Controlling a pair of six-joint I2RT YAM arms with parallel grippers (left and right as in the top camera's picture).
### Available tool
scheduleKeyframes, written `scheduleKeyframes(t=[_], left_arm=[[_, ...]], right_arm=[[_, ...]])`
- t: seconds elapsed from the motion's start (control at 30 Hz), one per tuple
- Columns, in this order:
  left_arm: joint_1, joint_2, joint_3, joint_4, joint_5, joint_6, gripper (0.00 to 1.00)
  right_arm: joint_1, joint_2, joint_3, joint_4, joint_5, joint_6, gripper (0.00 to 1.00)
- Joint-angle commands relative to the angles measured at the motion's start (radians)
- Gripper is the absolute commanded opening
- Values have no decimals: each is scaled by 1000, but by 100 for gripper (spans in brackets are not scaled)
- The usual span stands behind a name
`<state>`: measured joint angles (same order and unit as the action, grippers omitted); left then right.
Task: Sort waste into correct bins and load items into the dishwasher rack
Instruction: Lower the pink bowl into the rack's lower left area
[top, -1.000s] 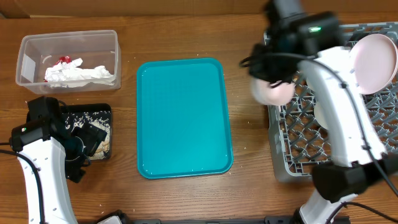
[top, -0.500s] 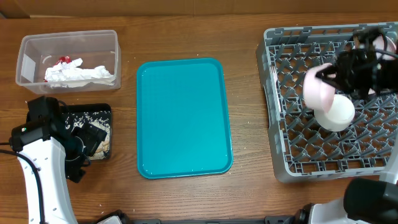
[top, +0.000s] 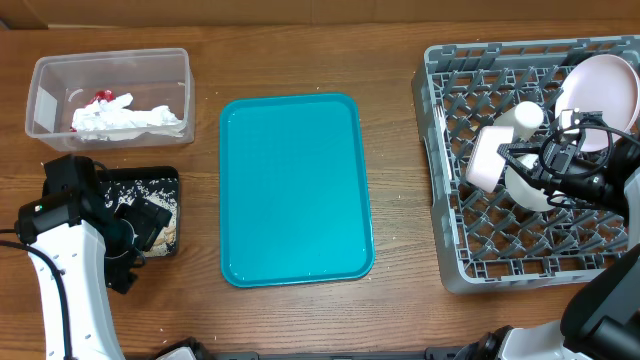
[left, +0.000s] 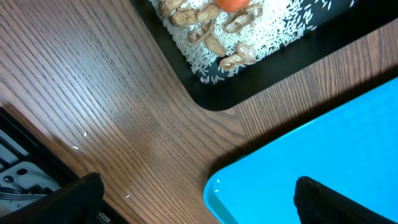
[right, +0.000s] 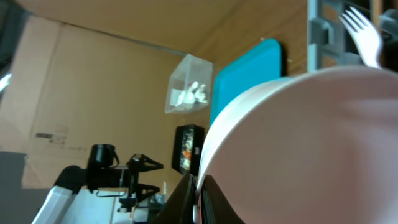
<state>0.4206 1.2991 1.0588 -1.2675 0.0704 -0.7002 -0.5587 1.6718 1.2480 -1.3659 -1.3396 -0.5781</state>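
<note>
The small pink bowl should go down next among the free pegs (top: 480, 194) between the second bowl and the rack's fork-side edge, lowered by my right gripper.
My right gripper (top: 508, 158) is shut on the rim of a small pink bowl (top: 485, 160) held on edge over the left half of the grey dishwasher rack (top: 450, 250). Its fingertips (right: 198, 186) pinch the bowl (right: 311, 143), which fills the wrist view. A second bowl (top: 530, 188), a cup (top: 527, 115) and the large plate (top: 602, 95) sit in the rack. My left gripper (top: 140, 225) (left: 199, 205) is open above the table beside the black tray (left: 249, 81), which holds rice (left: 273, 28), peanuts and a small orange-red piece of food (left: 233, 4). The clear tub (top: 45, 90) holds napkins (top: 125, 120) and a red wrapper (top: 100, 97).
The teal tray (top: 295, 190) lies mid-table between the bins and the rack, its corner (left: 323, 143) to the right of my left gripper. A white fork (right: 364, 34) stands at the rack's edge. My left arm (top: 60, 260) covers part of the black tray (top: 165, 180).
My right gripper has carried the bowl from the rack's upper left edge, across the rack, to lower over its left half. The plate shows again. The left arm has not moved.
</note>
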Motion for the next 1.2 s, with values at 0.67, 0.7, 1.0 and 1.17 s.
scheduleKeyframes(t=[0.67,0.7,1.0,1.17], left_arm=[[1,-1,-2,1,0,13,100],[1,-1,-2,1,0,13,100],[1,-1,-2,1,0,13,100],[1,-1,-2,1,0,13,100]], right_arm=[[124,44,-100,213,-190,-20,4],[124,64,-115,218,-206,-21,4],[-20,94,-108,282,20,211,5],[-55,92,-105,305,196,341,10]])
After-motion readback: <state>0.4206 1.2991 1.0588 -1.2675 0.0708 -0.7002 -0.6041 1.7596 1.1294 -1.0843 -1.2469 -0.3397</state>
